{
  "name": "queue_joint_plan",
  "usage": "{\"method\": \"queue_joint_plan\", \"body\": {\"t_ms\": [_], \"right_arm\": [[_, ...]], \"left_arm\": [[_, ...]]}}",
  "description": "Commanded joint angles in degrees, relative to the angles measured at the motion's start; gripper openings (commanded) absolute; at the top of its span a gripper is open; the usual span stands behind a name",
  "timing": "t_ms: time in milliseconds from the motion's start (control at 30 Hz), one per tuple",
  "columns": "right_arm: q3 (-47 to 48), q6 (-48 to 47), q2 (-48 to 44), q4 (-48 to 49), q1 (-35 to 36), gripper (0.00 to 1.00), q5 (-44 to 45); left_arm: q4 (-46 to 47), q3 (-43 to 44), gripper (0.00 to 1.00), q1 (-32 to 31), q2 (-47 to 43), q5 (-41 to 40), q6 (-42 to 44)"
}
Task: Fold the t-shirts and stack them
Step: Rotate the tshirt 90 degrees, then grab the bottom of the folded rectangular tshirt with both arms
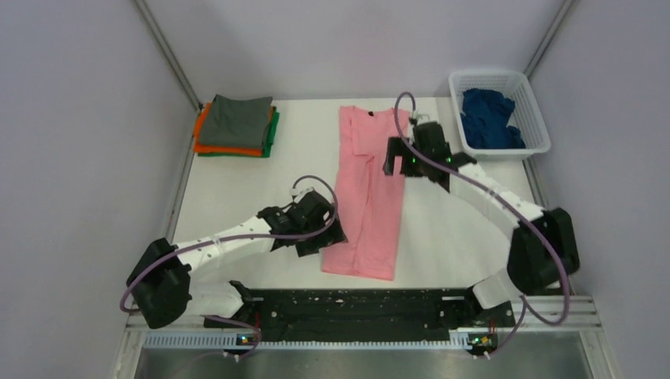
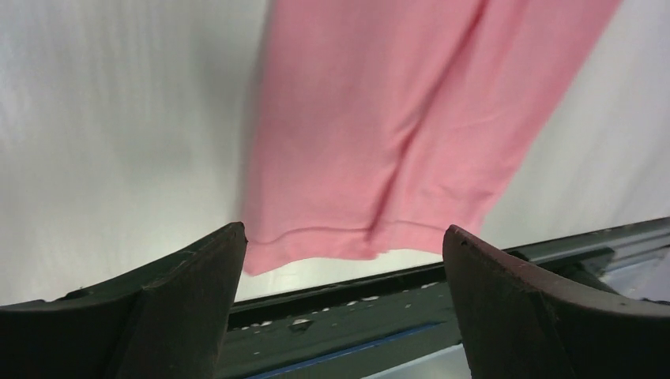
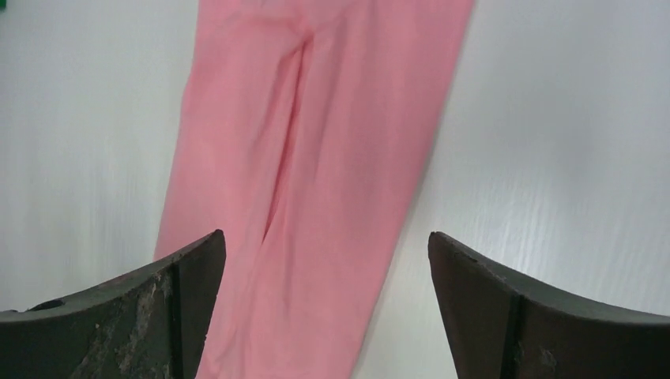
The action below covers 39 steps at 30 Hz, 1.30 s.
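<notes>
My left gripper will next move back and down onto the near hem's corner on the stack side and close.
The light pink t-shirt lies flat in the middle of the table, folded lengthwise into a long strip; it also shows in the left wrist view and the right wrist view. My left gripper is open and empty just left of the strip's near hem. My right gripper is open and empty over the strip's right edge near the collar end. A folded stack, grey t-shirt on top of orange and green, sits at the back left. The navy t-shirt lies crumpled in the basket.
The white lattice basket stands at the back right corner. Grey walls enclose the table on the left, back and right. A black rail runs along the near edge between the arm bases.
</notes>
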Motion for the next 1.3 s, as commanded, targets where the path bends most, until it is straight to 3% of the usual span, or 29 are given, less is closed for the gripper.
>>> {"method": "queue_joint_plan", "body": {"t_ms": [0, 100, 300, 533, 600, 733, 933, 1267], "right_arm": [[-21.55, 8.69, -12.20, -0.64, 8.07, 0.96, 4.14], [-30.65, 13.44, -17.82, 0.27, 15.74, 0.95, 1.93], [-37.51, 18.44, -24.50, -1.91, 30.36, 0.92, 0.58], [-41.88, 25.65, -26.41, -4.42, 36.28, 0.84, 0.59], [-42.15, 26.70, -27.32, -5.08, 38.01, 0.78, 0.47], [-42.10, 28.58, -27.58, -6.40, 40.84, 0.72, 1.17], [-42.79, 30.17, -27.63, -5.78, 41.42, 0.33, 6.96], [-41.00, 28.98, -30.60, -6.32, 41.36, 0.00, 12.63]], "left_arm": [[-1.27, -7.18, 0.96, 0.01, -2.88, -0.07, 2.04], [0.93, -9.24, 0.82, 0.10, -1.64, 1.18, 2.61], [4.37, -11.49, 0.51, 0.10, 1.95, 3.84, 2.43], [7.29, -13.23, 0.17, 0.10, 4.93, 7.04, 2.18], [7.17, -13.71, 0.01, 0.10, 5.32, 7.49, 1.65], [7.31, -14.92, 0.00, -0.04, 4.47, 8.77, 0.52], [7.17, -16.66, 0.00, -0.08, 0.92, 9.31, -0.13], [9.26, -11.78, 0.00, -0.07, 0.76, 11.94, 3.79]]}}
